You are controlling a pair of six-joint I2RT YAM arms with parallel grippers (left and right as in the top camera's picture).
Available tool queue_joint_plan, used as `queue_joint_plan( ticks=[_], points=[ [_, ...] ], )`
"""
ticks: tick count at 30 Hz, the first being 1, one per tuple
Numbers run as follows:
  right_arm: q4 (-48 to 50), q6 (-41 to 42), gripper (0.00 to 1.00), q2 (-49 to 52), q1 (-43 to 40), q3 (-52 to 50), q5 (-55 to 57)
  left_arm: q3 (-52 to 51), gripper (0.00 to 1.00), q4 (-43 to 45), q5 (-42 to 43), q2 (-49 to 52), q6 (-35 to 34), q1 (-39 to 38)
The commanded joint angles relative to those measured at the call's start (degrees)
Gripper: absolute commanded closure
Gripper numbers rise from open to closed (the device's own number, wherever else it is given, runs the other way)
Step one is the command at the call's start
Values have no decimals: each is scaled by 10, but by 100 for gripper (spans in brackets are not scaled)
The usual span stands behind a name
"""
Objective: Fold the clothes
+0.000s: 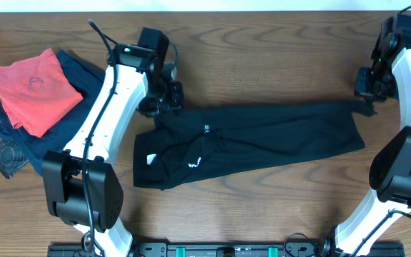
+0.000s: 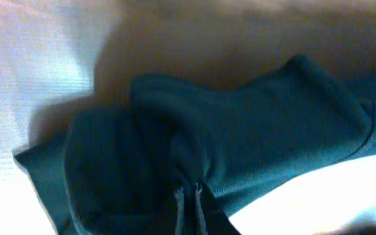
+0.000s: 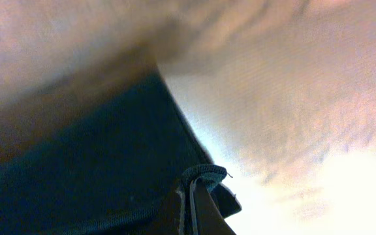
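My left gripper draws the shirt's held corner back across the flat shirt to above its near half next, folding the shirt's far edge over toward its near edge.
The black T-shirt [image 1: 262, 139] lies stretched across the middle of the table, with small white lettering near its left end. My left gripper [image 1: 161, 100] is shut on the shirt's upper left corner; in the left wrist view the fabric [image 2: 240, 143] bunches round the closed fingertips [image 2: 188, 190]. My right gripper [image 1: 366, 100] is shut on the shirt's upper right corner; in the right wrist view a hem fold [image 3: 204, 175] wraps over the closed fingertips [image 3: 187, 189], and the dark cloth [image 3: 96, 163] spreads to the left.
A coral-red folded garment [image 1: 34, 86] lies on a navy-blue folded garment [image 1: 56, 121] at the far left, with a dark patterned piece [image 1: 2, 150] below them. The wooden table [image 1: 262, 57] shows behind the shirt.
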Motion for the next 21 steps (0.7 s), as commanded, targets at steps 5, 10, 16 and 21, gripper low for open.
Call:
queue_joint_plan(
  ticks=[5,10,16,21],
  points=[
    [-33,7,99,3,-5,0,46,-33,94,-69,-10,1,7,-36],
    [-50,4,99,3,-5,-6,47,-74,94,-74,-10,1,-10,-57],
    [-52,2,98,3,-5,-33,56,-121,94,-74,-13,1,-10,-71],
    [-43,3,98,3,-5,-62,78,-160,90,-74,-16,1,-10,-71]
  ],
)
